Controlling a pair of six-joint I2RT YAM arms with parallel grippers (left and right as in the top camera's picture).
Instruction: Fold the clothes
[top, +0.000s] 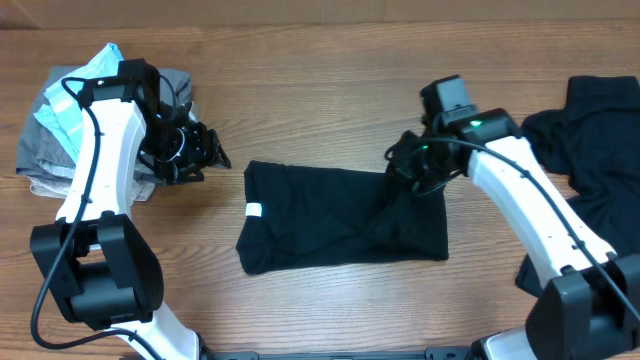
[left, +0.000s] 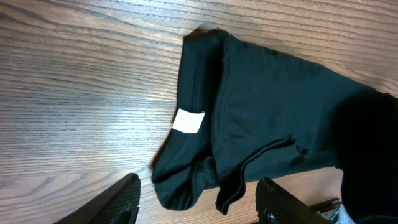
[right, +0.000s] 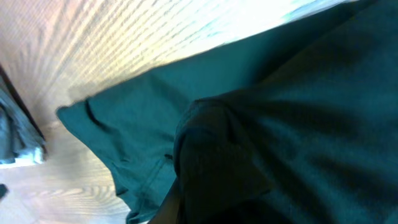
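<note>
Next I need to move the raised heap of cloth in my right gripper toward the shirt's white label end and down onto the shirt's middle (top: 332, 212) (right: 154, 152), since that heap stands up off the flat layers.
A black T-shirt (top: 330, 220) lies in the middle of the table, folded into a rough rectangle, its white neck label (top: 254, 210) at the left end. My left gripper (top: 207, 155) is open and hangs just off the shirt's upper left corner, apart from it. In the left wrist view the label (left: 188, 121) and the shirt's bunched left end (left: 261, 99) lie beyond my open fingers (left: 118, 202). My right gripper (top: 412, 165) is shut on a raised bunch of the shirt at its upper right edge. In the right wrist view dark fabric (right: 298, 124) hides the fingers.
A second black garment (top: 590, 140) lies crumpled at the far right, under the right arm. A pile of folded grey and beige garments (top: 40, 160), topped by a light-blue one (top: 85, 85), sits at the left behind the left arm. Bare wood surrounds the shirt.
</note>
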